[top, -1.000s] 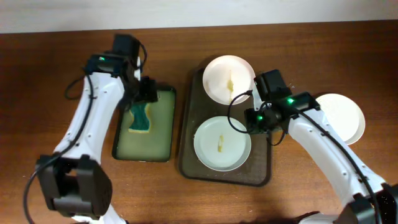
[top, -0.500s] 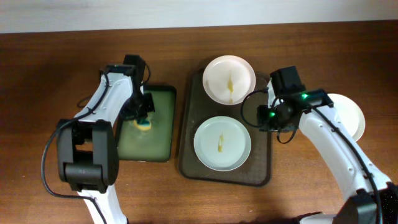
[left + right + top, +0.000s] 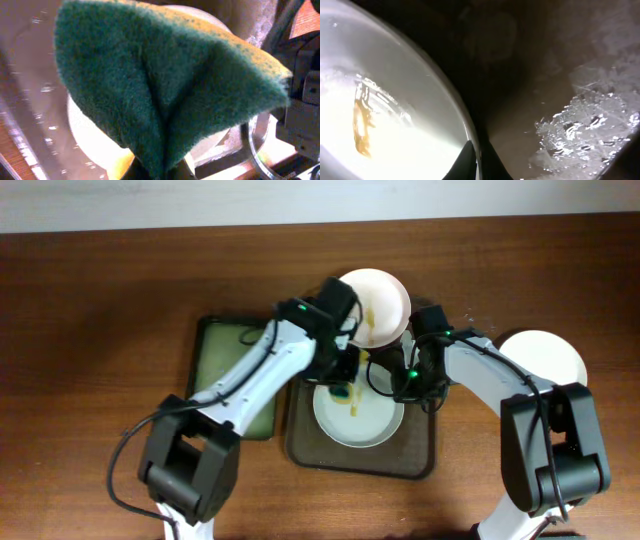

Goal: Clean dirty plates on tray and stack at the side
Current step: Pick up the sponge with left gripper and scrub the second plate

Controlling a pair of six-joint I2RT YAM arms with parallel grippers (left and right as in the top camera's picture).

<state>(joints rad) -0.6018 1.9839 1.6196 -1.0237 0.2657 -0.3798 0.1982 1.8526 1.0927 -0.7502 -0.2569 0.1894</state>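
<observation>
A smear is still on the near plate, so the robot's left gripper needs to wipe across that plate next, then carry the sponge over to the green-lined tray (image 3: 224, 358) and then let go of it.
Two white plates lie in the dark brown tray (image 3: 421, 457): a far plate (image 3: 378, 300) and a near plate (image 3: 362, 423), each with a yellowish smear. A third plate (image 3: 548, 367) rests on the table to the right. My left gripper (image 3: 342, 384) is shut on a green sponge (image 3: 165, 85) and holds it over the near plate's far edge. My right gripper (image 3: 405, 383) is shut on that plate's right rim. In the right wrist view the rim (image 3: 470, 135) runs between the fingertips, with the smear (image 3: 362, 125) to the left.
The green-lined tray (image 3: 215, 385) with a black rim stands left of the brown tray, with no sponge in it. Both arms meet over the brown tray's middle. Wet, shiny patches show on the tray floor (image 3: 585, 115) in the right wrist view.
My left arm swung right from the green-lined tray to the brown tray, carrying the sponge. My right gripper moved in to the near plate's right rim and shut on it.
</observation>
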